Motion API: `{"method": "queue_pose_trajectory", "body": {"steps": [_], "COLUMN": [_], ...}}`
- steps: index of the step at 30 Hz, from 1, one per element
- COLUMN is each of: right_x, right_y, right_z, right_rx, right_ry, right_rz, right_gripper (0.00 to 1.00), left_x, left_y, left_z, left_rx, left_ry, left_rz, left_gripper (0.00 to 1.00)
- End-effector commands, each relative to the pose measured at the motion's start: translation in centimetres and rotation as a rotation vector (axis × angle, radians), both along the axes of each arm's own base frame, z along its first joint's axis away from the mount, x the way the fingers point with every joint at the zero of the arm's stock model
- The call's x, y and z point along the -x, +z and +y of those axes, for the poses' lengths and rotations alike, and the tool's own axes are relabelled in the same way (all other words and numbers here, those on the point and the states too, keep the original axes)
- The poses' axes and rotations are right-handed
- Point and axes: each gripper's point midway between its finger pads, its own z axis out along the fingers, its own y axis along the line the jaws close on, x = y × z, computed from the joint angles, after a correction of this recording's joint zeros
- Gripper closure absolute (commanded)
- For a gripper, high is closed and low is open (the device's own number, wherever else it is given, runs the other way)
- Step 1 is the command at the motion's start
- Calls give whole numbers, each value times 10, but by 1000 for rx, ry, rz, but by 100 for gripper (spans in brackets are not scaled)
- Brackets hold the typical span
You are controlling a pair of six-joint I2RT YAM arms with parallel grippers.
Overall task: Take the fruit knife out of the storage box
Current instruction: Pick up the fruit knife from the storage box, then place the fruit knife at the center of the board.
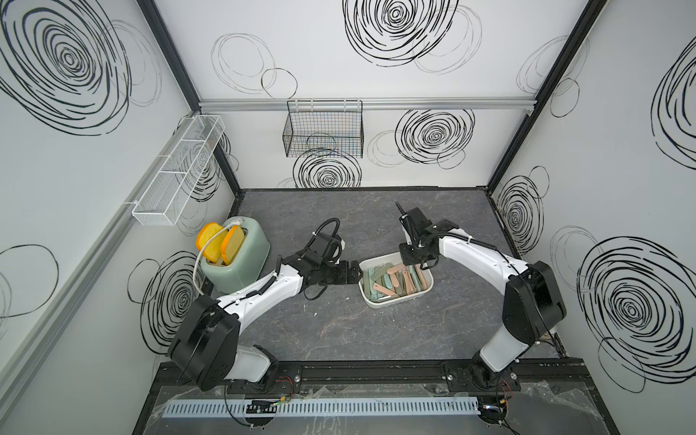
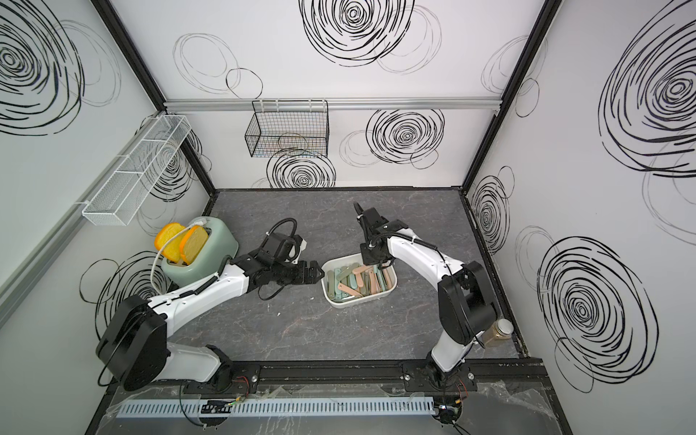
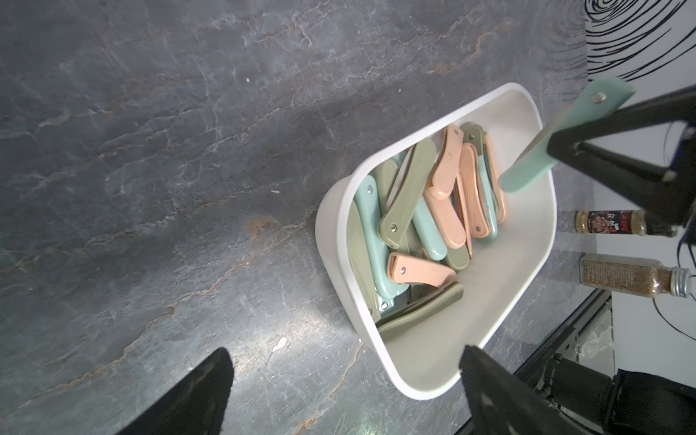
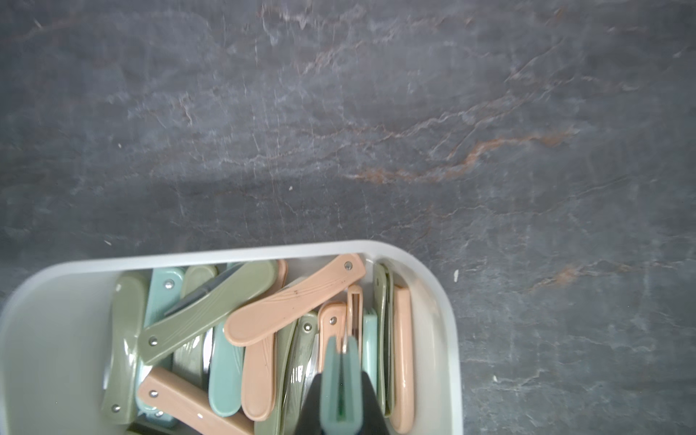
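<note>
I will move my right gripper outward past the box's far rim next and then down to release the teal knife, because bare tabletop is outward of the gripper and below it.
The white storage box (image 1: pixel 364 288) (image 2: pixel 326 290) sits mid-table and holds several folded fruit knives (image 1: pixel 391 282) with green, teal and pink handles. My right gripper (image 1: pixel 416 263) (image 2: pixel 374 261) (image 4: pixel 341 380) hangs over the box's right side, shut on a teal fruit knife (image 3: pixel 527 173) (image 4: pixel 339 384). That knife is lifted clear of the pile, tilted, above the other knives in the box (image 3: pixel 470 293). My left gripper (image 1: pixel 354 273) (image 2: pixel 314 273) (image 3: pixel 346 361) is open at the box's left wall, nothing between its fingers.
A green toaster (image 1: pixel 235 260) with two bread slices stands left of the left arm. Two spice bottles (image 3: pixel 632 278) stand by the right wall. Wire baskets (image 1: pixel 324 128) (image 1: pixel 180 169) hang on the walls.
</note>
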Motion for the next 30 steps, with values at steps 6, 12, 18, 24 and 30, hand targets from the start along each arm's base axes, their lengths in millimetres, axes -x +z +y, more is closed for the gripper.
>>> {"method": "queue_pose_trajectory", "body": {"steps": [6, 12, 18, 24, 30], "right_x": [-39, -76, -108, -133, -149], "right_y": [56, 50, 6, -33, -65], "right_z": [-34, -77, -126, -152, -148], "right_rx": [-51, 27, 222, 334, 343], "right_ry": [-124, -219, -289, -319, -299], "right_rz": [-85, -111, -54, 23, 93], "right_gripper": [100, 100, 100, 100, 99], "left_x": [-8, -7, -4, -1, -3], "left_y": [30, 32, 26, 14, 11], "left_z": [-10, -15, -18, -16, -16], "left_rx": [-8, -5, -7, -33, -56], "left_ry": [-41, -52, -50, -57, -67], "left_rz": [-91, -95, -79, -53, -47], "left_gripper": [2, 2, 2, 2, 2]}}
